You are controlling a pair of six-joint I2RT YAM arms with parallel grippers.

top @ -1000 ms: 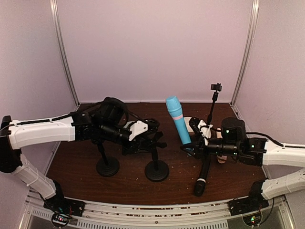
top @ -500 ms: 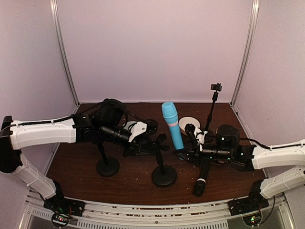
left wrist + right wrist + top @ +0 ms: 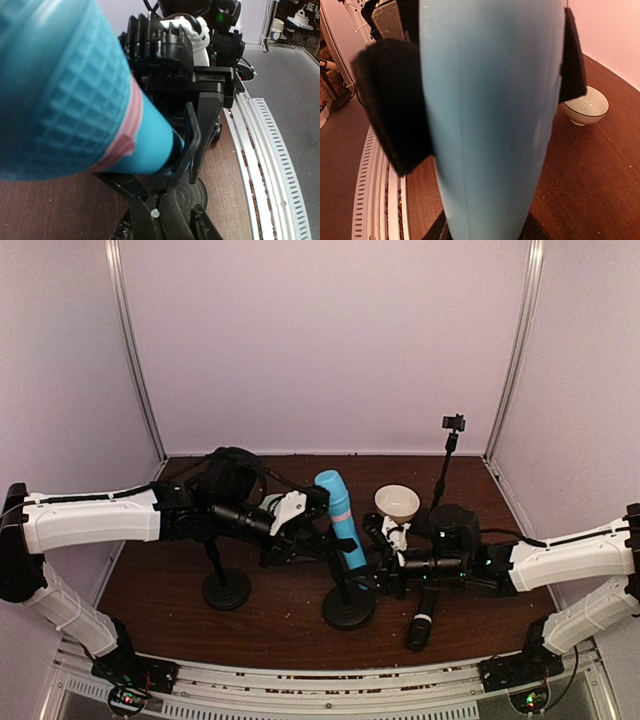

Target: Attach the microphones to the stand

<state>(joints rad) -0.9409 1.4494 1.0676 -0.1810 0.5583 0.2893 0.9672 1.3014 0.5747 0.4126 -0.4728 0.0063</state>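
Note:
My right gripper will next move the light blue microphone (image 3: 490, 150) and stand outward to the open tabletop (image 3: 615, 155) beside the bowl, then release.
My right gripper (image 3: 373, 566) is shut on the lower handle of the light blue microphone (image 3: 337, 514), which stands tilted with its head up. In the right wrist view the microphone (image 3: 490, 150) fills the middle between the black pads (image 3: 395, 105). The middle of its handle is at the black clip (image 3: 192, 135) of the stand (image 3: 348, 610), whose round base (image 3: 194, 194) stands on the table. My left gripper (image 3: 312, 540) is shut on the stand just below the clip (image 3: 161, 212). A black microphone (image 3: 420, 620) lies on the table beneath the right arm.
A second black stand (image 3: 226, 590) stands at the left under my left arm. A small white bowl (image 3: 397, 502) sits behind the right gripper and shows again as the bowl (image 3: 586, 106). A thin pole with a small clamp (image 3: 450, 445) rises at the back right.
The right gripper has carried the blue microphone left to the stand's clip, uncovering the bowl. The left gripper has shifted the stand slightly right and nearer.

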